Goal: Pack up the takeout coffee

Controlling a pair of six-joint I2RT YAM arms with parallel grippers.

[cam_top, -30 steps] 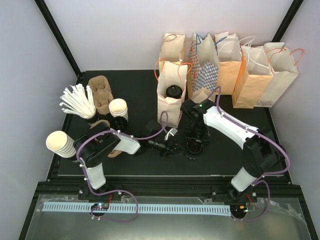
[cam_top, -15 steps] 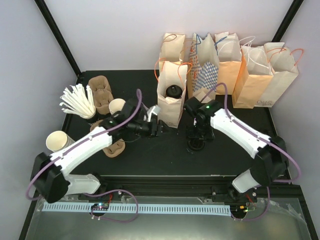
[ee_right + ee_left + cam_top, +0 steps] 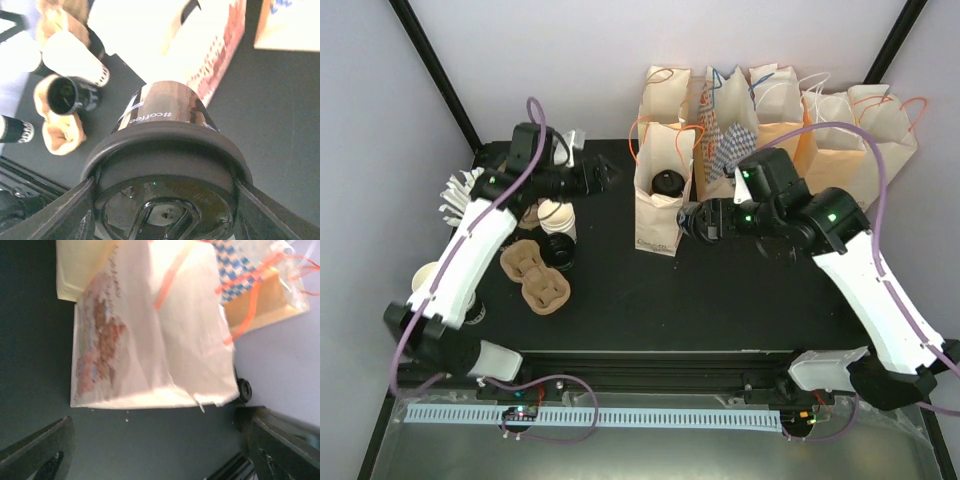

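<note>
My left gripper moves to the right in the top view onto the bag's upper edge by the orange handle next, as my right gripper holds the coffee point(image 3: 165, 107).
My right gripper point(image 3: 692, 222) is shut on the takeout coffee point(image 3: 165, 107), gripping its black lid point(image 3: 165, 165) from both sides. The cup is black with "#coffee" lettering and is held tilted above the table, just right of the open front paper bag point(image 3: 658, 215). A second black-lidded cup point(image 3: 667, 183) stands inside that bag. An open black cup point(image 3: 558, 250) sits by the carriers. My left gripper point(image 3: 603, 178) is open and empty, raised at the back left and facing the bag point(image 3: 150, 340).
A row of paper bags point(image 3: 790, 130) stands along the back right. Brown pulp carriers point(image 3: 535, 280) lie front left, next to paper-wrapped straws point(image 3: 460, 195) and cream cups point(image 3: 557, 212), with another cream cup stack point(image 3: 428, 280) at the left edge.
My right gripper has lifted the coffee off the table and moved it up beside the front bag. My left arm has swung from the table's middle to the back left.
</note>
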